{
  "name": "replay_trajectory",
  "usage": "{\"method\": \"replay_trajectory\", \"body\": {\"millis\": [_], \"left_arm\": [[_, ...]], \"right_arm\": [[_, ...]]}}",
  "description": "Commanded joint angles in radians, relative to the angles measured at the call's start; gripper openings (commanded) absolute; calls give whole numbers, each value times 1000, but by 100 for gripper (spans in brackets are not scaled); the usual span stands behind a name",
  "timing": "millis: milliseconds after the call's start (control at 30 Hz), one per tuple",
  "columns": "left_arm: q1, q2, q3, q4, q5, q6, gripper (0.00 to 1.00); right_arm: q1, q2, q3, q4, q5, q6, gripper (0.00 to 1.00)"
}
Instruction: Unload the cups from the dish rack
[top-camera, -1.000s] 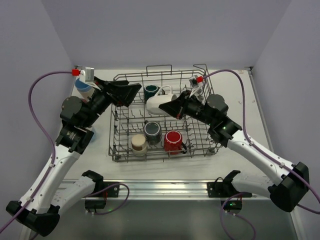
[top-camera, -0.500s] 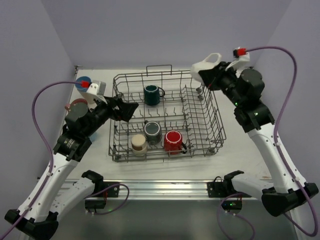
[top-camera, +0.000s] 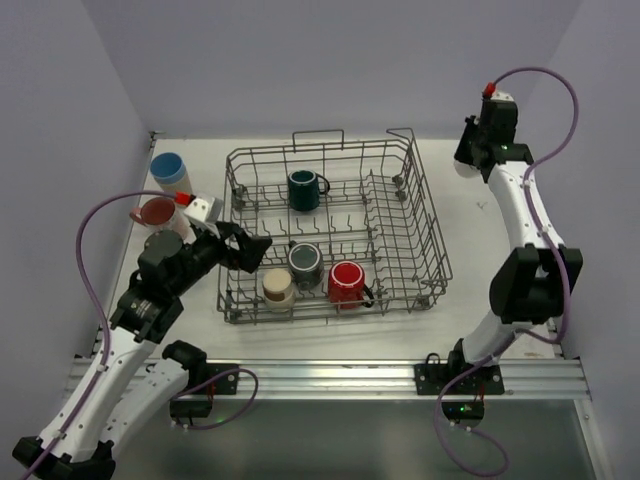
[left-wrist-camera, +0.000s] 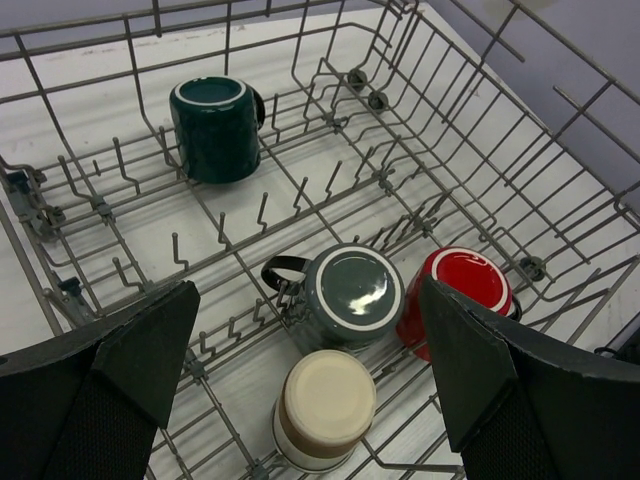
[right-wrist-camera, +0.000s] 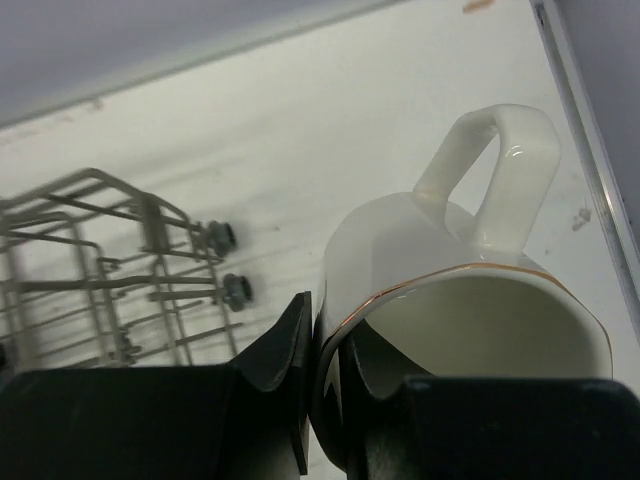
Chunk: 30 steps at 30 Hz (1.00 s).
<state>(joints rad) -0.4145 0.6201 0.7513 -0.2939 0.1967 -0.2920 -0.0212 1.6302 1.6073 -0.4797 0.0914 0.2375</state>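
I should lower my right gripper toward the bare tabletop beside the rack next to let go of the white mug's rim, because that spot is clear of cups.
The grey wire dish rack stands mid-table. Upside down in it are a dark teal mug, a dark grey mug, a red mug and a beige cup. My left gripper hovers open over the rack's front left, above the grey mug and beige cup. In the right wrist view my right gripper is shut on the rim of a white mug, one finger inside and one outside, over the table right of the rack.
A light blue cup and a pink cup stand on the table left of the rack. My right arm reaches high along the right wall. The table's right edge strip runs close beside the white mug.
My right arm lifted the white mug out of the rack and swung it to the far right. The left gripper drew back from the rack's back left to its front left, still open.
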Motion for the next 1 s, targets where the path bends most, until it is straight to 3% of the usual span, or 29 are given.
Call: {"method": "replay_trajectory", "body": {"millis": [0, 333, 700, 967], "left_arm": [[3, -29, -10, 19, 24, 36, 100], [-37, -39, -18, 10, -16, 37, 100], [-38, 1, -17, 12, -29, 37, 100], [-37, 44, -7, 13, -39, 36, 100]], "right_arm": [[-14, 90, 124, -3, 39, -87, 0], [-23, 355, 183, -7, 61, -148, 0], [-26, 418, 175, 12, 25, -132, 0], [-28, 404, 157, 33, 22, -116, 21]]}}
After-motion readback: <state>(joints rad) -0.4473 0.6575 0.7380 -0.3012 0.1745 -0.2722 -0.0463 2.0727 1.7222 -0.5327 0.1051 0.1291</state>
